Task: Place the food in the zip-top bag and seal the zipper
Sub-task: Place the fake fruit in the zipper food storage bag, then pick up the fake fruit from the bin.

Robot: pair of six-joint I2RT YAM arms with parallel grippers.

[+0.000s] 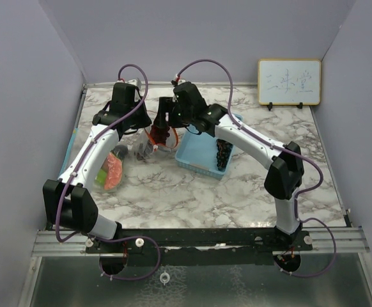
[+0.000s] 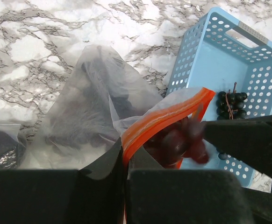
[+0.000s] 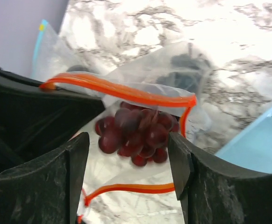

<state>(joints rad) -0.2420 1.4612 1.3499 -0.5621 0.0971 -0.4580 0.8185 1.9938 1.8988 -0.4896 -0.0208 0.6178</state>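
Observation:
The dark purple grape bunch isn't in a bag yet. I should move my right gripper over the basket next and lower it to the dark purple grape bunch's stem (image 1: pixel 224 148).
The clear zip-top bag (image 2: pixel 87 116) with an orange zipper strip (image 2: pixel 166 116) is held up with its mouth open. My left gripper (image 2: pixel 125 163) is shut on the zipper edge. A red grape bunch (image 3: pixel 136 133) hangs blurred in the bag's mouth, also in the left wrist view (image 2: pixel 178 142). My right gripper (image 3: pixel 129 158) is open just above the mouth, its fingers (image 3: pixel 180 163) either side of the bunch without touching it. Dark shapes show through the bag's lower part. In the top view both grippers (image 1: pixel 163 128) meet over the bag (image 1: pixel 149 144).
A light-blue basket (image 1: pixel 195 153) stands right of the bag with a dark purple grape bunch (image 1: pixel 223 153) in it, also in the left wrist view (image 2: pixel 232 105). Red and green food in clear plastic (image 1: pixel 111 169) lies under the left arm. A whiteboard (image 1: pixel 289 82) stands back right.

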